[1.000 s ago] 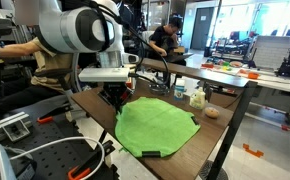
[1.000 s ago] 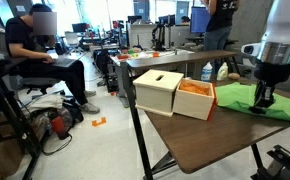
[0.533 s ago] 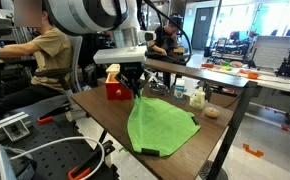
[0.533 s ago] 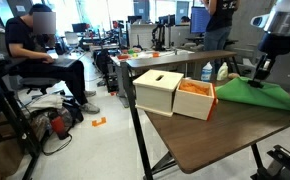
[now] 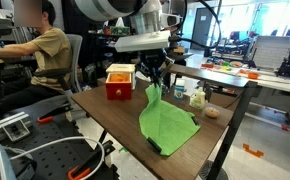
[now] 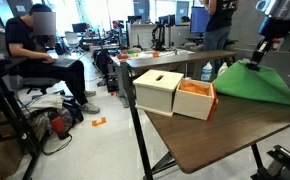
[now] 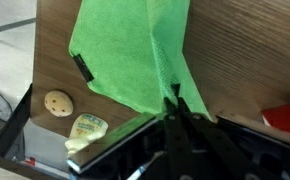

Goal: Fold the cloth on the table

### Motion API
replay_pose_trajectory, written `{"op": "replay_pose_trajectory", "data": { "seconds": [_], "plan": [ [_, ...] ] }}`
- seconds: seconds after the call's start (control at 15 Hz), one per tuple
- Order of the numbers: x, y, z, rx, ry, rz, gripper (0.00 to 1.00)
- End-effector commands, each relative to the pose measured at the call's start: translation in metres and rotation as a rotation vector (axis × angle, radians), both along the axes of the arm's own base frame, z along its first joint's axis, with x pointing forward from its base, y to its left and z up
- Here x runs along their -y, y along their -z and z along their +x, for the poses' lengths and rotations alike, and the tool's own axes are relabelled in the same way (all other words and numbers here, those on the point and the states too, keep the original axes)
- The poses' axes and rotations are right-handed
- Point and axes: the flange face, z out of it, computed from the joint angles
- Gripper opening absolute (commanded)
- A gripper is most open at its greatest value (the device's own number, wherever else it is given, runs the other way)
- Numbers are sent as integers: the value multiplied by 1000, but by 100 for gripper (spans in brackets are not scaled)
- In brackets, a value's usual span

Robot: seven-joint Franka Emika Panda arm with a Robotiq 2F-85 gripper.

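I need to move my gripper down and across the cloth toward its edge with the dark tab (image 7: pixel 83 67), because the raised edge folds onto that flat part.
The bright green cloth (image 5: pixel 167 120) hangs from my gripper (image 5: pixel 156 84) by one corner, pulled up into a peak while its lower part lies on the brown table (image 5: pixel 110 118). It shows in the same way in an exterior view (image 6: pixel 247 82), under the gripper (image 6: pixel 257 60). In the wrist view the gripper (image 7: pixel 173 98) is shut on the cloth (image 7: pixel 125 50), which drapes down to the table (image 7: pixel 240 55). A small dark tab (image 7: pixel 82 66) sits at the cloth's edge.
A red box (image 5: pixel 120 82) stands at the table's far end, seen with its orange inside in an exterior view (image 6: pixel 195 97), beside a pale wooden box (image 6: pixel 157 90). Bottles (image 5: pixel 196 96) and a round brown object (image 5: pixel 212 112) lie near the table's edge. People sit at desks behind.
My gripper has risen and moved across the table with the cloth corner in it, drawing the flat cloth up into a tall narrow peak and uncovering the red box's side of the table.
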Motion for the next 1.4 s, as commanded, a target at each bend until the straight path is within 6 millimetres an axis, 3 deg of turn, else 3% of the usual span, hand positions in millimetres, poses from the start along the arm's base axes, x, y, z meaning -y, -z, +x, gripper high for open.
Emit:
{"op": "replay_pose_trajectory", "data": {
  "seconds": [0.0, 0.67, 1.2, 1.27, 1.33],
  "plan": [
    [18, 1, 19, -14, 30, 16, 1],
    [78, 37, 53, -93, 133, 27, 1],
    [114, 70, 80, -157, 181, 17, 1],
    [118, 73, 82, -165, 189, 10, 25],
    [122, 75, 83, -176, 188, 8, 30]
  ]
}}
